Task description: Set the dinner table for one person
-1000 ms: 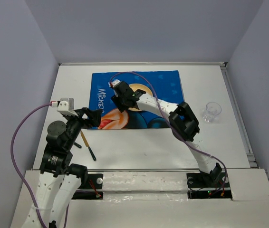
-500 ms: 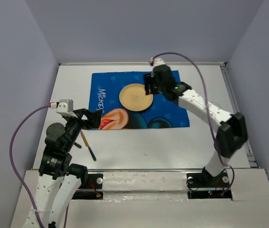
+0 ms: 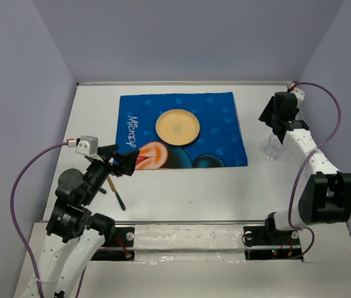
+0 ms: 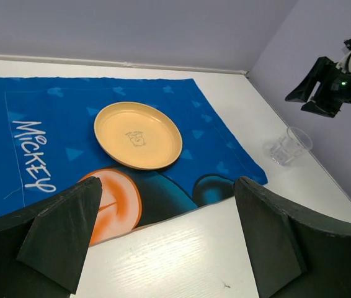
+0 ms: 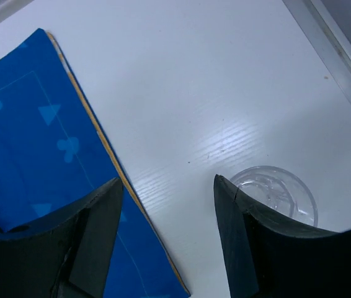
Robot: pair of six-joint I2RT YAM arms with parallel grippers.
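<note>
The cup stands upright with its opening facing up, so next I will bring my right gripper down and back onto the cup's mat-side rim (image 3: 268, 142) (image 5: 234, 180).
The dinner table (image 3: 194, 186) is a wide white top. On it lies a blue Mickey mat (image 3: 219, 124) with a yellow plate (image 3: 177, 126) resting near its middle. A clear cup (image 3: 275, 149) stands upright on the bare table right of the mat. My right gripper (image 3: 273, 124) hovers above the table beside the cup, open and holding nothing; in the right wrist view the cup (image 5: 275, 192) sits just behind the right finger. My left gripper (image 3: 121, 160) hangs open and holding nothing over the mat's near left corner, and its view shows the plate (image 4: 138, 135) ahead.
A thin orange-and-black utensil (image 3: 115, 189) lies on the table beside the left arm. A raised rail (image 5: 343, 56) runs along the table's right edge, close to the cup. Grey walls enclose the back and sides.
The right gripper has left the plate lying on the mat and swung right, ending over the table beside the cup. The left gripper has risen slightly and moved toward the near edge.
</note>
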